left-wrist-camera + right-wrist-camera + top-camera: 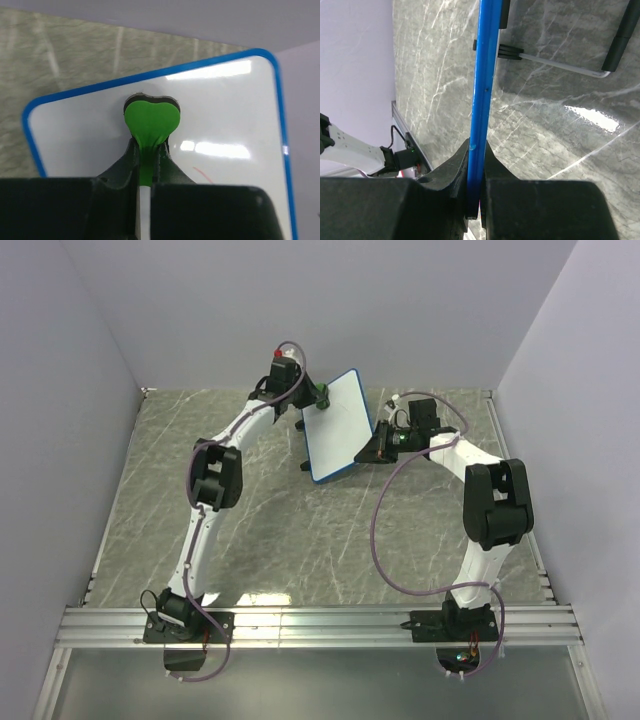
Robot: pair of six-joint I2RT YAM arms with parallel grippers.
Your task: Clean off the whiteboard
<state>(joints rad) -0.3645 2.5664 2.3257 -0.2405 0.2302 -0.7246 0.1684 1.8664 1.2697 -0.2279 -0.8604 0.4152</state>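
Observation:
The bare marble (265, 485) beside the board is below and back from the left gripper, so the left gripper will next wipe the red stroke, pull back, go down and let go of the eraser there.
The whiteboard (335, 425), white with a blue frame, stands on the table on its stand, tilted between the two arms. My right gripper (378, 445) is shut on its right edge; in the right wrist view the blue frame (482, 75) runs edge-on between the fingers of that gripper (477, 155). My left gripper (318, 397) is shut on a small green eraser (151, 120), whose pad lies against the white face (225, 110) near its far edge. A short red stroke (202, 174) shows on the board just right of the left gripper (147, 150).
A wire stand with black feet (615, 40) juts from the board's back over the grey marble table (280, 530). Pale walls (60, 440) close in the left, back and right. An aluminium rail (320, 625) runs along the near edge.

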